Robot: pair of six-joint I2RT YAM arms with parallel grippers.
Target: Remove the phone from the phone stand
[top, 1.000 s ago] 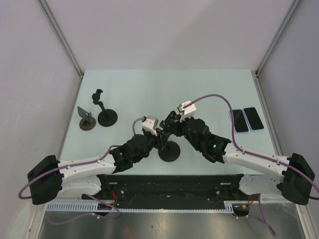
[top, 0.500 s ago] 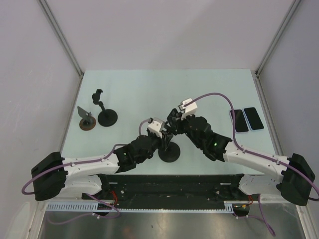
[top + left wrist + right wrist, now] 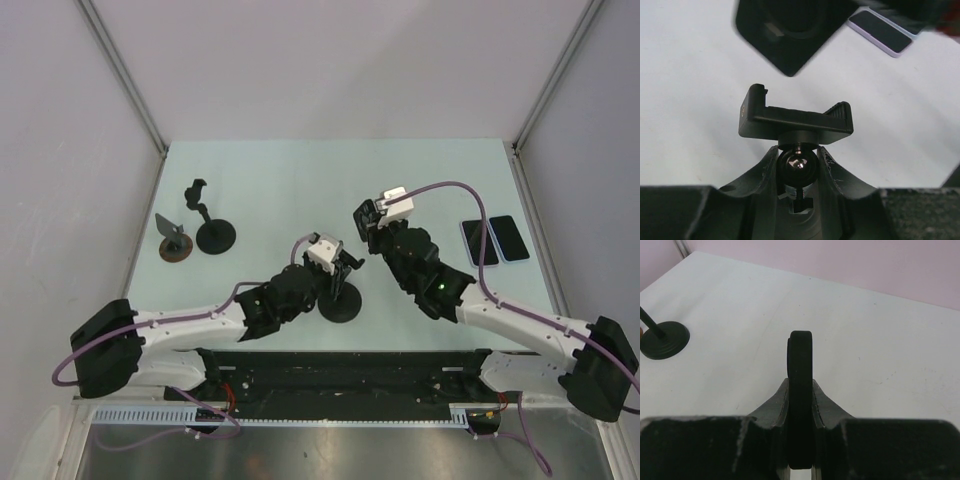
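My left gripper carries the phone stand outward next and releases it on the open tabletop beside the second black stand, because the clamp (image 3: 795, 117) is already empty.
The black phone stand (image 3: 340, 303) stands on its round base near the table's front middle. My left gripper (image 3: 339, 272) is shut on the stand's ball joint (image 3: 796, 167), just under its empty clamp (image 3: 795, 117). My right gripper (image 3: 366, 220) is shut on the black phone (image 3: 362, 214) and holds it up and to the right of the clamp, apart from it. In the right wrist view the phone (image 3: 801, 380) sits edge-on between the fingers (image 3: 780, 402). In the left wrist view the phone (image 3: 790, 35) hangs above the clamp.
Two more phones (image 3: 482, 242) (image 3: 508, 237) lie flat at the right edge. A second black stand (image 3: 214, 235) and a small brown-based stand (image 3: 175, 246) are at the left. The tent walls close in the back and sides.
My right gripper has moved up and to the right with the phone, away from the clamp. My left arm has shifted right and holds the stand.
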